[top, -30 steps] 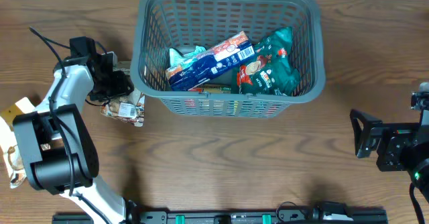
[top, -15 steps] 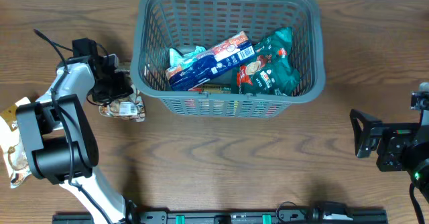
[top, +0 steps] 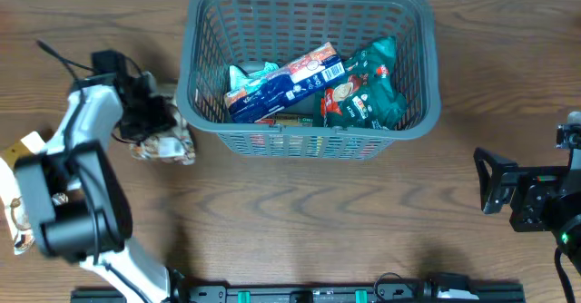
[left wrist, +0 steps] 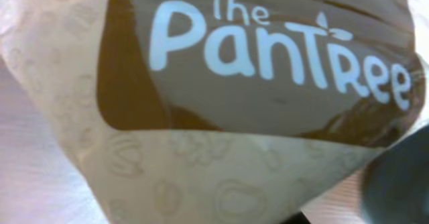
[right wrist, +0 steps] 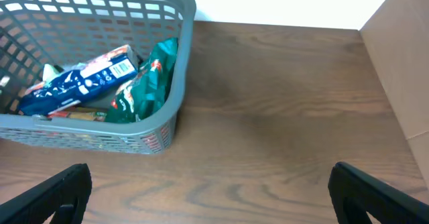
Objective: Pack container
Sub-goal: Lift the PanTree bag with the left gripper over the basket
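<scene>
The basket's rim stands beside the tan packet that my left gripper is holding, so next I will raise my left gripper over that rim. Then I will lower the tan packet onto the blue packet [top: 281, 87] and release it.
The dark grey basket [top: 313, 144] stands at the back middle of the table and also shows in the right wrist view [right wrist: 100, 137]. It holds a blue packet [top: 281, 87], a green packet [top: 363, 92] and others beneath. My left gripper [top: 148, 114] is down on a tan "The PanTree" snack packet [top: 166, 147] just left of the basket. That packet fills the left wrist view [left wrist: 221, 117] and hides the fingers. My right gripper [top: 495, 194] is open and empty at the right, its fingers wide apart in the right wrist view [right wrist: 211, 204].
Another tan packet [top: 16, 214] lies at the far left edge by the left arm's base. A cardboard-coloured wall [right wrist: 402, 63] stands at the right of the table. Bare wood lies in front of the basket.
The left arm has shifted its pose and the tan packet has slid slightly left with the gripper. The right arm has not moved.
</scene>
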Robot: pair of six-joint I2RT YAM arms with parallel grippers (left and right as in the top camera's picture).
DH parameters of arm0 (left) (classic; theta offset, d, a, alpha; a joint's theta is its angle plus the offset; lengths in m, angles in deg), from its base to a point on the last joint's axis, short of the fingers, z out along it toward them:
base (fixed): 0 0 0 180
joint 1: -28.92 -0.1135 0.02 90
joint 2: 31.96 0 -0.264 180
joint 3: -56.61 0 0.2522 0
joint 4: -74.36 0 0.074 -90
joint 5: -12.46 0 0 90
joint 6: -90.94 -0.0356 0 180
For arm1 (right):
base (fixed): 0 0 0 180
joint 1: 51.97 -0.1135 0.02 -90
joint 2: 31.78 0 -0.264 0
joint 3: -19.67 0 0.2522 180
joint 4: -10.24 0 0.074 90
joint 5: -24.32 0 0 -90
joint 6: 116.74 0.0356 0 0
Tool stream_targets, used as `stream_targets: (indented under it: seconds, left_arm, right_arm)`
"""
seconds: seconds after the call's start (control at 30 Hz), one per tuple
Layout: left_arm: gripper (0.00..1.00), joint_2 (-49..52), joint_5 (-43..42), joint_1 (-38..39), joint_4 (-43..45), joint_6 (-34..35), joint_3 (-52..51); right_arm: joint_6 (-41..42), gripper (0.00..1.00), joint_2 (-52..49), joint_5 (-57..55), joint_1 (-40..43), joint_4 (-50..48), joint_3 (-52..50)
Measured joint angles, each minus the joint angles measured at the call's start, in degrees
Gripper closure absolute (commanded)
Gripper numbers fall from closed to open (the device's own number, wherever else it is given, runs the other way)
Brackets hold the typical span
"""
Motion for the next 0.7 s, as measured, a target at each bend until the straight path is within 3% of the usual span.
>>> stream_targets:
  seconds: [0.3,0.5,0.7]
  left_arm:
    - [0.94,-17.86,4.24,-4.00,-7.63,0.92,12.98]
    - [0.94,-23.52,4.26,-3.89,-11.54,0.92,21.40]
    - [0.94,-25.62,-0.98,-3.74,-12.44,0.00,30.14]
  right_arm:
    - [0.00,0.01,0.00,-0.02,0.00,0.00,0.00]
    - [0.00,0.01,0.00,0.00,0.00,0.00,0.00]
    - [0.00,0.01,0.00,-0.02,0.00,0.00,0.00]
